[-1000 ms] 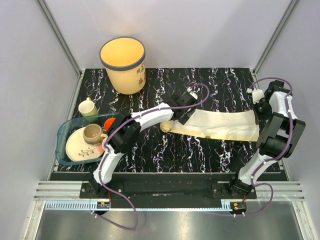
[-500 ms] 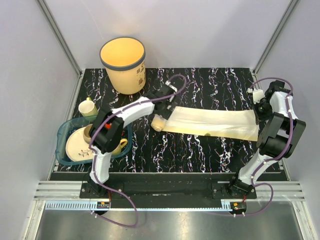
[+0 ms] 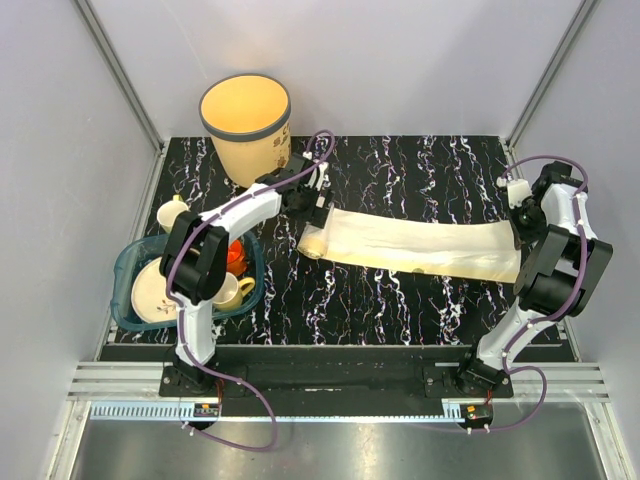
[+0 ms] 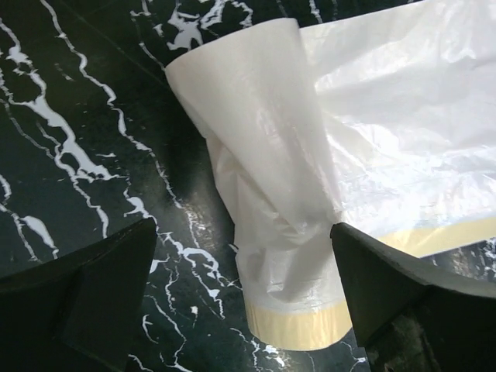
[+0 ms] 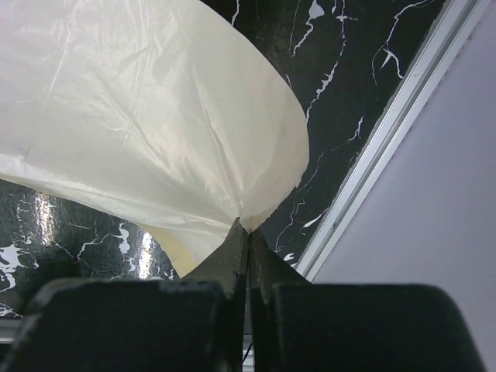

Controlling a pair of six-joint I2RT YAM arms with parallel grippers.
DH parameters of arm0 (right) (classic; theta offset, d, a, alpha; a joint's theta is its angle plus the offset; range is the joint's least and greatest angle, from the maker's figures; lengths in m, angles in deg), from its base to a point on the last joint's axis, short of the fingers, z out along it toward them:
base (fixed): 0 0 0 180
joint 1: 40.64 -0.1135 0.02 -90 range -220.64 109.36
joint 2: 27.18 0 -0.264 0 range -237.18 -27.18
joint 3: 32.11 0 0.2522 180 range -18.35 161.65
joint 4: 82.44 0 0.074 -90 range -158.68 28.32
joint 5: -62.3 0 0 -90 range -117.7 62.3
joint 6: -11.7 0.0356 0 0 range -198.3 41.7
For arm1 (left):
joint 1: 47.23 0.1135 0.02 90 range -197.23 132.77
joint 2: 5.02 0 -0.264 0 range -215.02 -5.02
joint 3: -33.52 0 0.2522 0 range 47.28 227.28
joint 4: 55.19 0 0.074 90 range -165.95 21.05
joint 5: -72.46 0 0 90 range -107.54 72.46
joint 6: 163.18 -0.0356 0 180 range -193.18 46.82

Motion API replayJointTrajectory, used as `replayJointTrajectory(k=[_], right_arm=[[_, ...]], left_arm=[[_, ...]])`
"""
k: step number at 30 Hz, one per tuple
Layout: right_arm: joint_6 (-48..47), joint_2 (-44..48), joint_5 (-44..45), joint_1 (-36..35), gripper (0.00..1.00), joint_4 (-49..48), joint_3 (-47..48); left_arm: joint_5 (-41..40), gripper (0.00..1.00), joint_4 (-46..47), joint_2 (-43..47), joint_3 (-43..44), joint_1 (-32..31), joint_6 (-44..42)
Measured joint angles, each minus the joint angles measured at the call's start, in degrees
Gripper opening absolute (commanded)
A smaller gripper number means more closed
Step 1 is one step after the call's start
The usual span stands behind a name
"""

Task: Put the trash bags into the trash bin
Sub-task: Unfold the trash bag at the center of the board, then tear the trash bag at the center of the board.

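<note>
My left gripper moves toward the right in the wrist view and down astride the roll's middle next, since the roll sits off-centre between the open fingers.
The trash bags lie as a long pale yellowish sheet across the black marble table, ending on the left in a roll. My left gripper hovers open just behind that roll. In the left wrist view the roll sits between the wide-apart fingers without touching them. My right gripper is shut on the sheet's right end. The right wrist view shows the film's edge pinched at the tips of that gripper. The cream trash bin stands upright at the back left, with nothing visible inside.
A teal tray at the left holds a plate, a mug and a red thing. A pale cup stands just behind the tray. Metal frame rails and grey walls close in the table, and the right rail runs near my right gripper.
My left arm has swung left and back toward the bin. The roll has moved left with it and the sheet now lies longer. The right gripper has stayed put, still pinching the film.
</note>
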Motion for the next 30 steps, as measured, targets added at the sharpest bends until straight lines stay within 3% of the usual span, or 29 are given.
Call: replayJointTrajectory(k=[2, 3, 5, 6, 7, 12, 17, 25, 29, 30], right_arm=[[-0.28, 0.0, 0.13, 0.04, 0.13, 0.0, 0.0], [-0.44, 0.0, 0.15, 0.04, 0.35, 0.0, 0.0], [-0.55, 0.0, -0.07, 0.07, 0.55, 0.13, 0.02], [-0.63, 0.0, -0.35, 0.09, 0.72, 0.5, 0.15], [-0.63, 0.0, -0.76, 0.11, 0.76, 1.22, 0.46], [0.15, 0.0, -4.66, -0.79, 0.79, 5.81, 5.09], [1.81, 1.88, -8.57, -8.04, 1.0, 5.97, 6.25], [7.52, 1.7, -17.55, -29.22, 1.0, -1.57, 6.54], [10.95, -1.9, -22.36, -34.16, 1.0, -8.59, 7.63], [11.76, -3.63, -23.02, -34.71, 1.0, -9.9, 8.66]], left_arm=[[1.86, 0.98, 0.66, 0.37, -0.48, 0.04, 0.0], [2.89, 0.98, 0.74, 0.9, -1.01, 0.22, 0.0], [5.22, 0.99, 0.59, 2.25, -1.88, 0.59, 0.0], [6.21, 0.99, 0.57, 2.82, -1.9, 0.72, 0.0], [7.06, 0.99, 0.87, 3.48, -1.9, 0.7, 0.04], [7.56, 0.99, 1.25, 4.83, -0.15, -0.17, 1.29], [5.03, 0.95, -0.26, 1.2, 5.92, -2.49, 2.58], [4.44, 0.84, -2.86, -6.49, 9.38, -2.69, 4.09], [4.37, 0.86, -3.61, -7.32, 9.4, -2.1, 4.09], [4.15, 0.9, -3.8, -7.34, 9.44, -1.97, 4.07]])
